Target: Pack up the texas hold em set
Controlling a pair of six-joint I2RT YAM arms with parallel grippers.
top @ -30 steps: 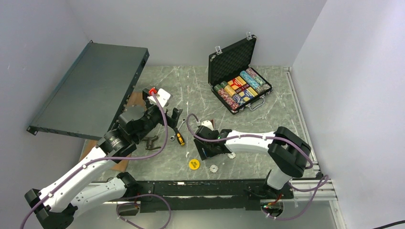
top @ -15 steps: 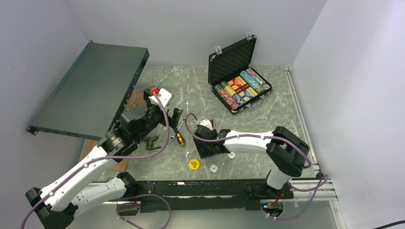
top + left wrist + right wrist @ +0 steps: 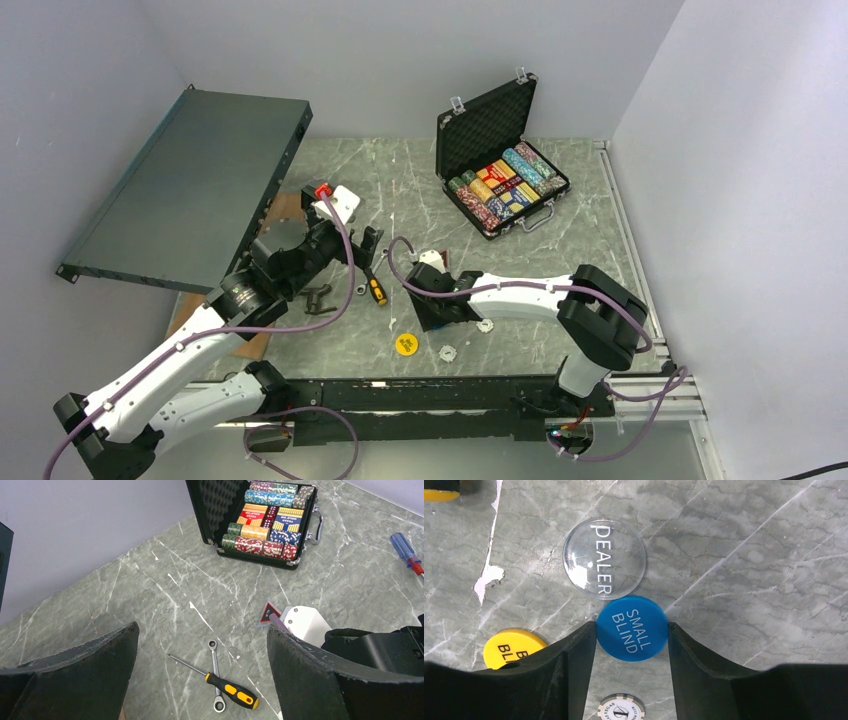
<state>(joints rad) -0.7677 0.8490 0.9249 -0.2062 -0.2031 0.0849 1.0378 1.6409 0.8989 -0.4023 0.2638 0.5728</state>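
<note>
I should lift my right gripper, swing it outward, lower it onto the uncovered red card deck in the open briefcase and let go of the button.
The black briefcase point(image 3: 487, 125) stands open at the back right, with rows of coloured chips point(image 3: 505, 185) in it; it also shows in the left wrist view point(image 3: 265, 520). My right gripper point(image 3: 632, 630) is down at the table and shut on the blue SMALL BLIND button point(image 3: 632, 628); in the top view it point(image 3: 432, 312) sits near the front middle. The clear DEALER button point(image 3: 604, 559) touches the blue one. The yellow button point(image 3: 511, 647) lies to the left point(image 3: 405, 344). My left gripper point(image 3: 200, 670) is open and empty above the tools.
A yellow-handled screwdriver point(image 3: 231, 691) lies crossed over a wrench point(image 3: 215, 672). The large dark-grey panel point(image 3: 190, 185) leans at the left. White chips point(image 3: 446, 352) point(image 3: 621, 707) lie loose near the front. A blue-handled screwdriver point(image 3: 406, 552) lies at the right.
My right gripper has shifted slightly left. The left gripper has stayed in place. Nothing else has moved.
</note>
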